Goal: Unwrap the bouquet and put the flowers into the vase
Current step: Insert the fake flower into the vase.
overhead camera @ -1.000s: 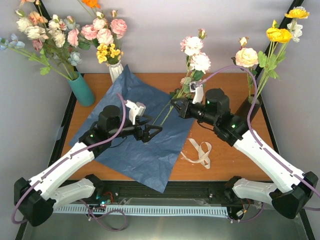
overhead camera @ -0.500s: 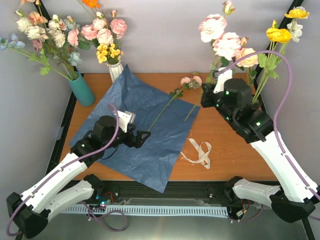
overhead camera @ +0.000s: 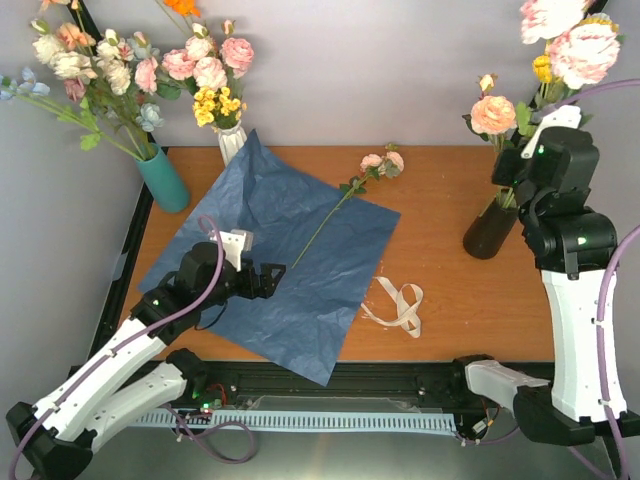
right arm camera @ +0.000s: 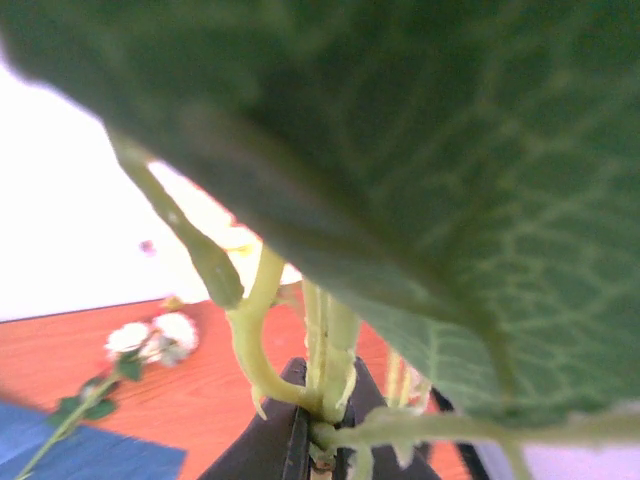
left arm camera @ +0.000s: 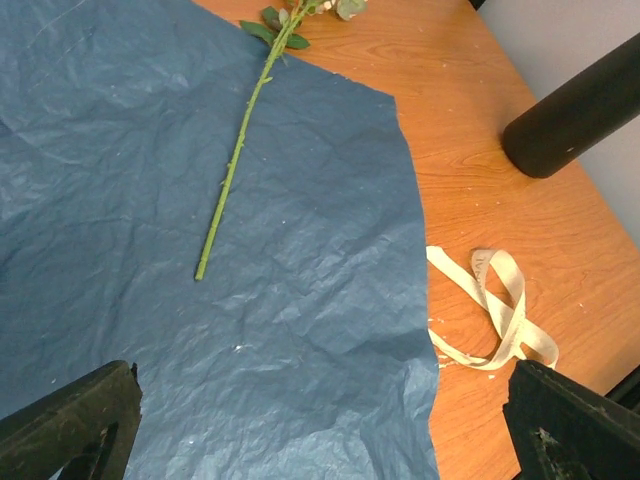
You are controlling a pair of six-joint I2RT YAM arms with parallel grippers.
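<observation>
I will lower the green stems into the dark vase's opening (overhead camera: 504, 204) with my right gripper and let go of them there, because my right gripper is holding them high and the vase is below.
The dark-blue paper (overhead camera: 290, 260) lies unfolded flat on the table. One flower (overhead camera: 325, 220) rests on it, stem (left arm camera: 235, 170) on the paper and pink bloom (overhead camera: 380, 162) past its far edge. My left gripper (overhead camera: 270, 277) hovers open and empty over the paper's near left part, with its fingers (left arm camera: 70, 430) wide apart. My right gripper (right arm camera: 322, 430) is shut on green stems (right arm camera: 325, 350) and held high at the right. Its pink blooms (overhead camera: 560, 35) stand above the dark vase (overhead camera: 490, 230), which holds a cream-pink bloom (overhead camera: 493, 113). A large leaf (right arm camera: 450, 150) blocks most of the right wrist view.
The beige ribbon (overhead camera: 400, 305) lies loose on the wood right of the paper. A teal vase (overhead camera: 165, 180) and a white ribbed vase (overhead camera: 230, 140), both with bunches, stand at the back left. Walls close off the back and sides.
The right arm has lifted its flowers off the paper, up and to the right, to above the dark vase. The left arm has drawn back toward the near left, still open.
</observation>
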